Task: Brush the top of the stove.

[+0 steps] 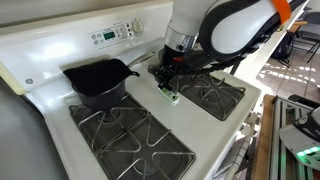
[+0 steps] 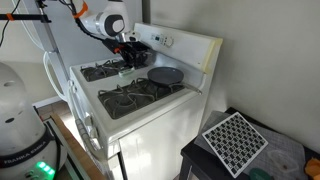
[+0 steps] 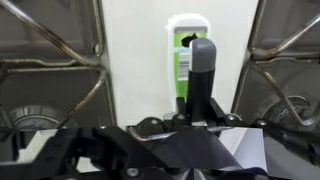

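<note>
The brush [image 1: 172, 97] is not yet lying flat on the centre part of the stove's top, so my gripper should first go a little lower between the grates and then open its fingers to let go of the brush.
The top of the stove [image 1: 192, 122] is white enamel with black grates on both sides of a plain centre strip; it shows in both exterior views [image 2: 108, 84] and in the wrist view [image 3: 135, 50]. The brush [image 1: 172, 97], small, green and white, is held over the centre strip near the back, not yet lying flat on it. My gripper [image 1: 167, 82] stands upright over it and is shut on it. In the wrist view the brush [image 3: 183, 30] lies just beyond a dark finger of the gripper [image 3: 200, 62]. In an exterior view the brush shows below the gripper [image 2: 128, 62].
A dark skillet [image 1: 100, 78] [image 2: 165, 74] sits on the rear burner next to the gripper. Black grates [image 1: 130, 135] [image 1: 212, 95] flank the strip. The upright control panel [image 1: 110, 35] [image 2: 170, 42] stands behind. A patterned board [image 2: 235, 140] lies beside the stove.
</note>
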You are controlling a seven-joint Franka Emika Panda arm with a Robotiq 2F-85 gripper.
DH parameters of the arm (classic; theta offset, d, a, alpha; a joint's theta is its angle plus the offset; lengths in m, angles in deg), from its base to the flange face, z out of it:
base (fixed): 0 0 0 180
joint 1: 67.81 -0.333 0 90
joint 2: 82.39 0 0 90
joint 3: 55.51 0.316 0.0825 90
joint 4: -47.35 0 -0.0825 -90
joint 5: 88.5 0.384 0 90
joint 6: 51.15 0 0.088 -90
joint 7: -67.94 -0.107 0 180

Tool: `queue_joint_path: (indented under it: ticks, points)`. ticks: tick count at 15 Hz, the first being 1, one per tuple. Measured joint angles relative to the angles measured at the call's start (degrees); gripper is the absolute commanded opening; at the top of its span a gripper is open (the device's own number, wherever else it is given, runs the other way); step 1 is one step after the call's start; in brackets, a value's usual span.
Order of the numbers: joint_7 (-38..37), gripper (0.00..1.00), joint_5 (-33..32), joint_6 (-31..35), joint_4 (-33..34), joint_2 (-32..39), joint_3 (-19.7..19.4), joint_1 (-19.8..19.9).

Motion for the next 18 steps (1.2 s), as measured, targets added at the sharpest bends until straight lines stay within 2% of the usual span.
queue_joint_path:
  ticks: [6,7,8,15,18]
  points:
    - [-0.1,0.04,0.08,4.68,-1.73,1.62,-0.51,0.0]
    - [-0.1,0.41,0.12,4.91,-1.9,1.74,-0.55,0.0]
    - [-0.1,0.41,0.42,4.95,-1.97,1.84,-0.55,-0.01]
    - [0.65,0.98,2.82,4.63,-1.85,0.78,-0.16,-0.15]
    - [2.09,1.0,3.6,2.17,-1.14,-0.86,0.39,-0.16]
